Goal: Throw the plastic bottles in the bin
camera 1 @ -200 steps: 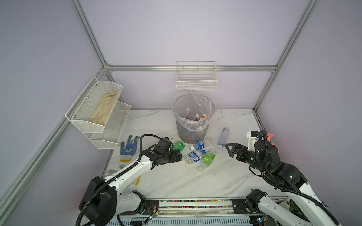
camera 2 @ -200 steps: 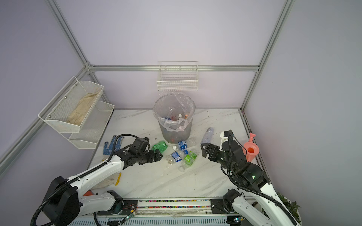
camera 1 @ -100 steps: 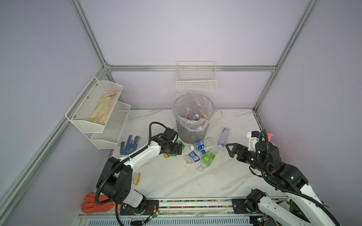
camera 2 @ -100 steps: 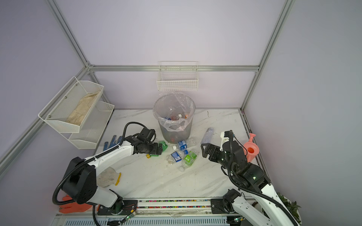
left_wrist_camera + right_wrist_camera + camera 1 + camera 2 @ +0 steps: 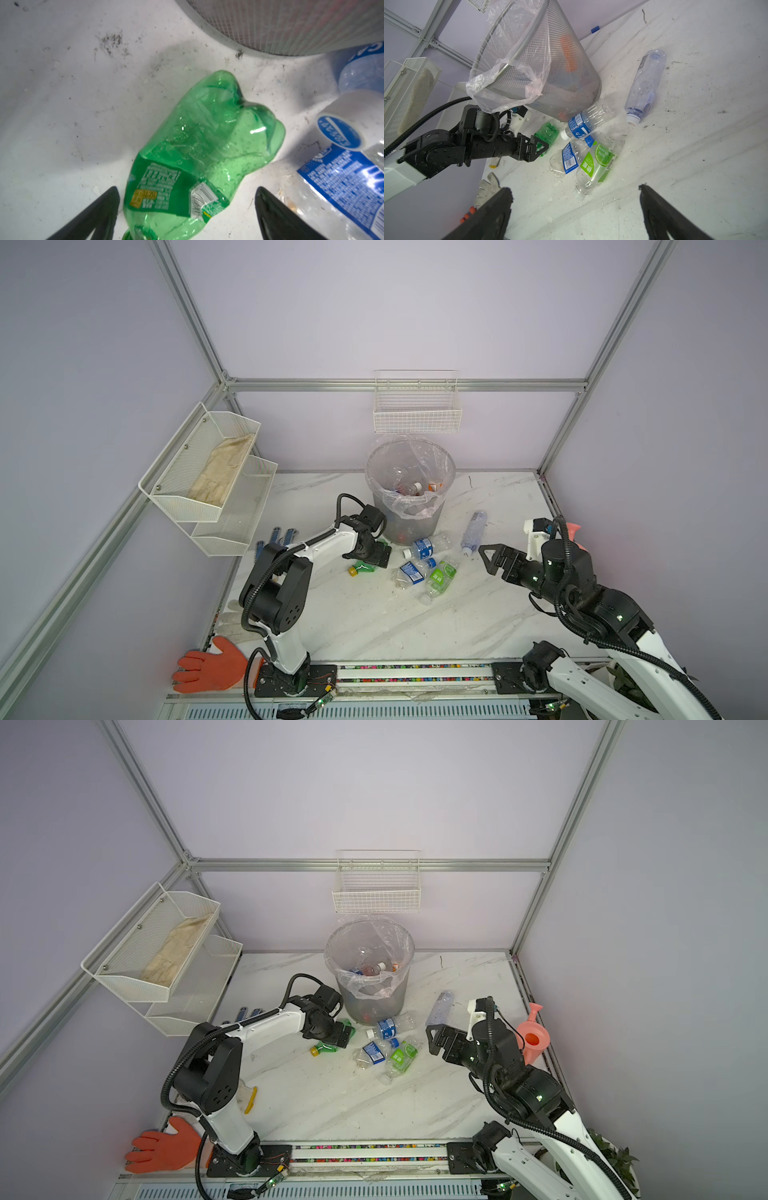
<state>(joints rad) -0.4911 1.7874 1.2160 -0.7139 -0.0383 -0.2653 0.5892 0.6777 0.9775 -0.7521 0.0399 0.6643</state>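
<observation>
Next, the left gripper lowers slightly and closes around the crushed green bottle's labelled part [image 5: 176,192], since that lies just below it, between the open fingers.
The grey mesh bin [image 5: 440,522] [image 5: 395,998] [image 5: 550,62], lined with a clear bag, holds several bottles [image 5: 415,488]. At its foot lies a crushed green bottle [image 5: 363,568] [image 5: 326,1049] [image 5: 197,145] [image 5: 547,129]. My left gripper [image 5: 376,556] [image 5: 340,1033] [image 5: 187,191] [image 5: 538,145] is open, with a finger on either side of the green bottle's labelled part, not touching it. Beside it lie a blue-label bottle [image 5: 424,547], a crushed blue-label one [image 5: 409,572], a green-label clear one [image 5: 440,576] and a bluish clear one [image 5: 473,533]. My right gripper [image 5: 485,561] [image 5: 430,1041] [image 5: 574,188] is open and empty, right of the pile.
White wire baskets hang on the left wall [image 5: 208,472] and the back wall [image 5: 417,414]. Blue gloves [image 5: 276,537] lie left of the left arm, an orange glove [image 5: 210,664] at the front left, and a pink watering can [image 5: 532,1036] behind the right arm.
My left arm has folded up with its elbow raised, and its gripper has shifted back toward the bin over the green bottle. The right arm has not moved.
</observation>
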